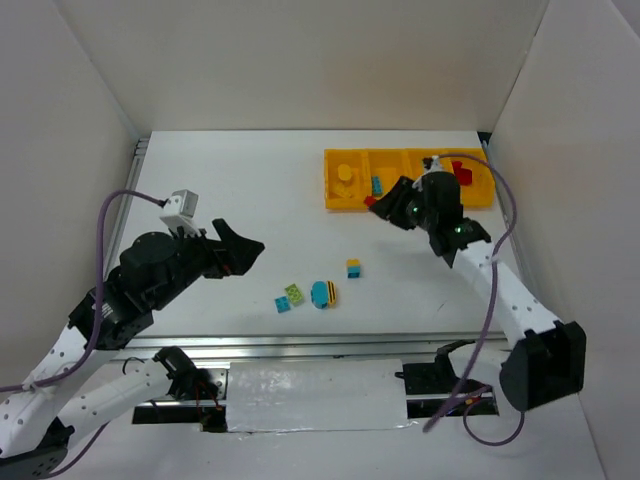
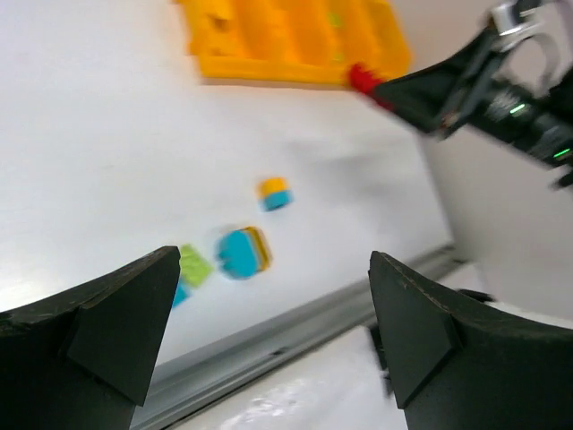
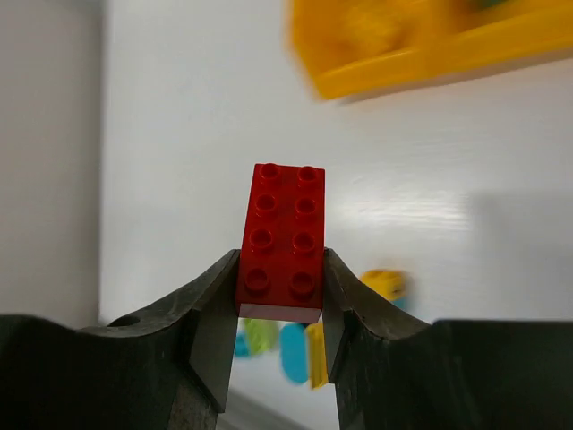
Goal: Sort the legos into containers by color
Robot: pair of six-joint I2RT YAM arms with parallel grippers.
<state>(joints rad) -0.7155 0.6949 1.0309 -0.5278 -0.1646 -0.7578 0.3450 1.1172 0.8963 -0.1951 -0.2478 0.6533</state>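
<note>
My right gripper carries the matching brick outward next, to the right in the top view, over to the container of red pieces and releases it.
My right gripper (image 3: 279, 273) is shut on a red two-by-four lego brick (image 3: 282, 228), held in the air. In the top view that red brick (image 1: 371, 201) hangs just in front of the left end of the yellow tray of containers (image 1: 333, 201). Inside the tray lie a yellow piece (image 1: 345, 175), a blue piece (image 1: 377, 185) and red pieces (image 1: 462, 172). On the table lie a yellow-and-blue brick (image 1: 354, 268), a rounded blue-and-yellow piece (image 1: 323, 293), a green brick (image 1: 294, 293) and a small blue one (image 1: 283, 305). My left gripper (image 1: 245, 250) hovers open and holds nothing, left of these.
White walls close in the table on the left, back and right. A metal rail (image 1: 330, 345) runs along the near edge. The left wrist view shows the right arm (image 2: 501, 90) close to the tray (image 2: 286, 40).
</note>
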